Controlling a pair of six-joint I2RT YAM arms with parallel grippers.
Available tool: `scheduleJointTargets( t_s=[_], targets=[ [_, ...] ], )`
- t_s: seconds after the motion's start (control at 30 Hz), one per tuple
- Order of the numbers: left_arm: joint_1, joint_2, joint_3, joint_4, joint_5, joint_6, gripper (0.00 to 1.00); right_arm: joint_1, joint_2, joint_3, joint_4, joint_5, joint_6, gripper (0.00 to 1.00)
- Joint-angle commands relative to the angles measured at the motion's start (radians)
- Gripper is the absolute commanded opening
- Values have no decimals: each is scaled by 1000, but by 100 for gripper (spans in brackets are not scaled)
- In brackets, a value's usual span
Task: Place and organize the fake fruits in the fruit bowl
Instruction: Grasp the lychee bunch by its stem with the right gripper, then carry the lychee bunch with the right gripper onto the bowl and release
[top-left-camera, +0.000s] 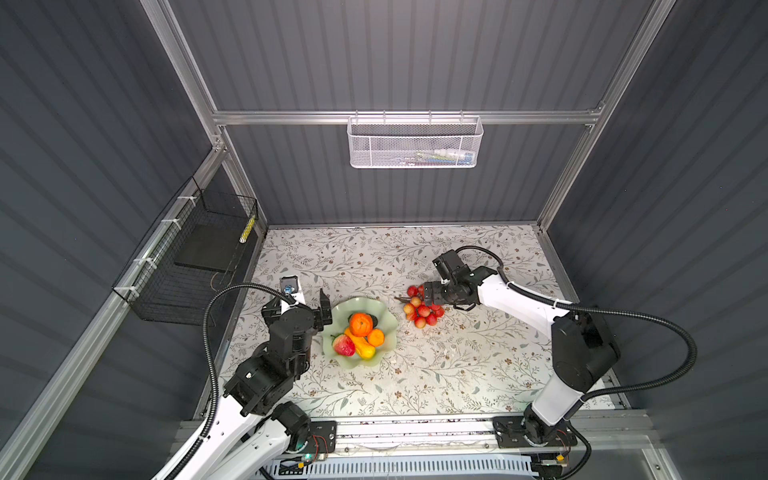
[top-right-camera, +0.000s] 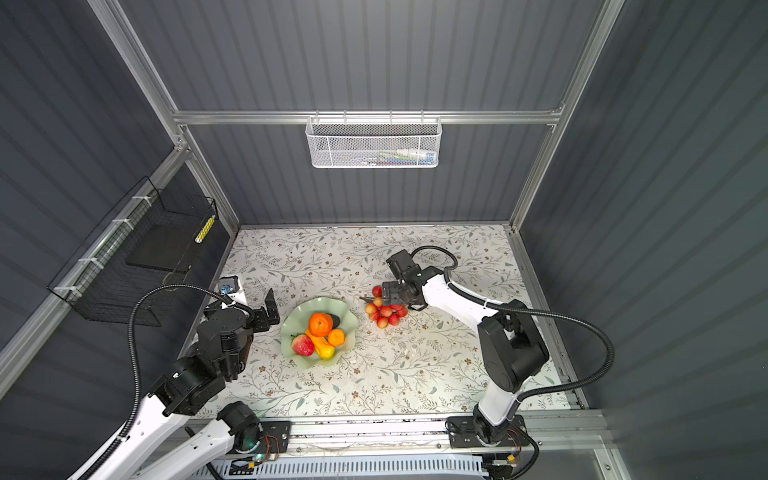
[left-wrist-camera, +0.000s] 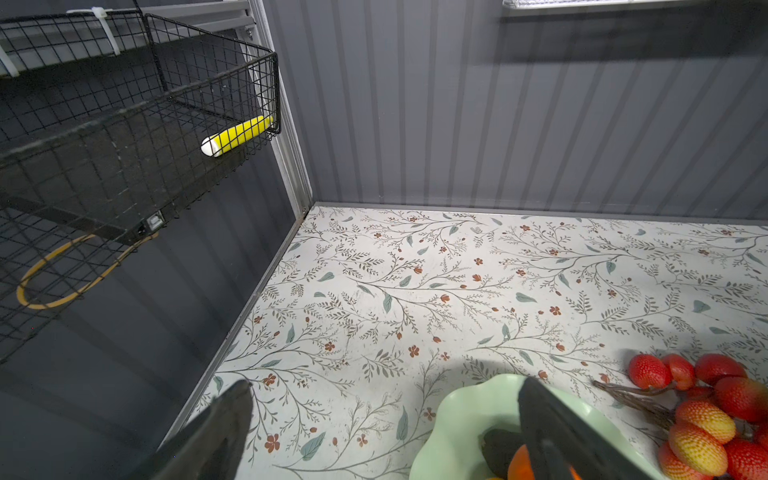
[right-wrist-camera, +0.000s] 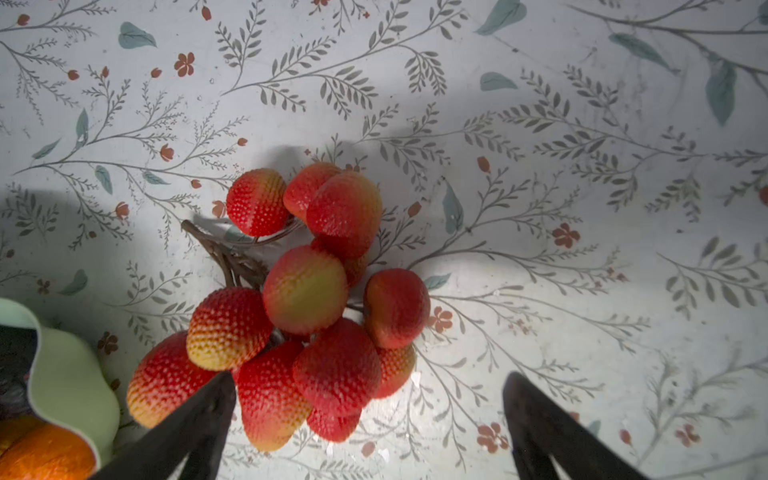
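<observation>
My right gripper is open above the lychees, which still lie on the table below its fingers. It will move down and outward next onto the end of the cluster opposite the brown stem.
The pale green fruit bowl (top-left-camera: 388, 322) (top-right-camera: 291, 332) sits left of the table's middle in both top views. It holds two oranges (top-left-camera: 360, 324) (top-left-camera: 376, 337), an elongated yellow-orange fruit (top-left-camera: 362, 348), a red-green apple (top-left-camera: 344, 345) and a dark avocado (top-left-camera: 375, 320). The red lychee cluster (top-left-camera: 422, 309) (right-wrist-camera: 307, 291) lies on the table right of the bowl, with its brown stem (right-wrist-camera: 232, 257) pointing away from my right gripper (right-wrist-camera: 368, 378). That gripper hangs open above the cluster's end, one finger (right-wrist-camera: 208, 411) above a lychee. My left gripper (top-left-camera: 326, 311) (left-wrist-camera: 386, 384) is open and holds nothing, at the bowl's left rim.
A black wire basket (top-left-camera: 199, 249) hangs on the left wall and holds a yellow and white stick (left-wrist-camera: 237, 135). A white mesh basket (top-left-camera: 415, 141) hangs on the back wall. The floral tabletop (top-left-camera: 457, 365) stretches in front of the bowl and the cluster.
</observation>
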Motion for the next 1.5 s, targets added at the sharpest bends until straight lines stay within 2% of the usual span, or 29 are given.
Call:
scheduleJointTargets(
  t_s=[0.0, 0.1, 0.2, 0.43, 0.57, 0.7, 0.87, 1.03, 1.27, 1.47],
  targets=[
    [3, -8, 10, -5, -24, -17, 100, -1, 66, 32, 62, -30, 6, 99],
    [3, -6, 10, -7, -29, -16, 100, -3, 120, 51, 88, -29, 10, 97],
    [3, -1, 12, -8, -30, -14, 100, -5, 158, 61, 105, -19, 8, 91],
    [3, 9, 13, -5, -30, -12, 100, -18, 193, 42, 171, -28, 3, 50],
    [3, 5, 10, -4, -30, -13, 100, -20, 145, 0, 203, -32, 1, 35],
    [3, 3, 8, 1, -30, -12, 100, -18, 56, -38, 220, -22, -4, 26],
    [3, 4, 10, -2, -33, -12, 100, -9, -82, -47, 193, -18, -30, 20],
    [3, -5, 3, 1, -39, -17, 100, 37, -211, -2, 116, 3, -83, 20],
    [3, -11, -2, 2, -47, -18, 100, 149, -290, 85, 18, 20, -127, 20],
    [4, -26, -2, -3, -48, -24, 100, 255, -300, 145, -36, 4, -110, 21]
  ],
)
